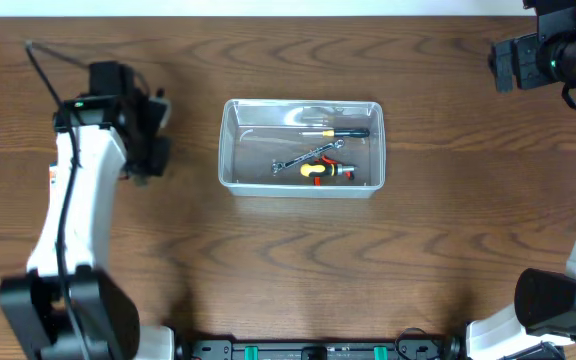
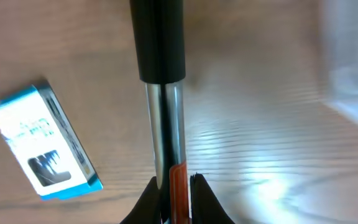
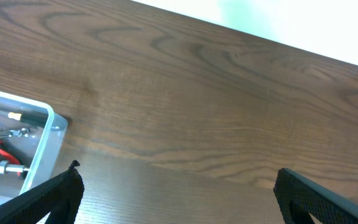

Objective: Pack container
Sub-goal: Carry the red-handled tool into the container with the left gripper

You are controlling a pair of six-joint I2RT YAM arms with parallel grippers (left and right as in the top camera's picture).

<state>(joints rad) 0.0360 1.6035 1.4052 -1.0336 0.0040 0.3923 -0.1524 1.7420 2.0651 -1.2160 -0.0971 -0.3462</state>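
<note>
To lower the tool over the silver wrench (image 1: 308, 157) in the container, my left gripper will swing to the right in the overhead view first.
The clear plastic container (image 1: 226, 150) stands at the table's middle and holds a black-handled screwdriver (image 1: 346, 131), a silver wrench (image 1: 306, 158) and red pliers under a yellow-and-black screwdriver (image 1: 323, 172). Its corner shows in the right wrist view (image 3: 50, 130) and as a blur in the left wrist view (image 2: 353, 93). My left gripper (image 1: 150, 140) is left of the container, above the table. In the left wrist view it (image 2: 179, 186) is shut on a tool (image 2: 163, 112) with a black handle, a silver shaft and an orange part. My right gripper (image 1: 524, 58) (image 3: 176, 177) is open and empty at the far right.
A small blue-and-white box (image 2: 45, 143) lies on the wood below my left gripper, to the tool's left. The table's back edge (image 3: 247, 31) runs close behind my right gripper.
</note>
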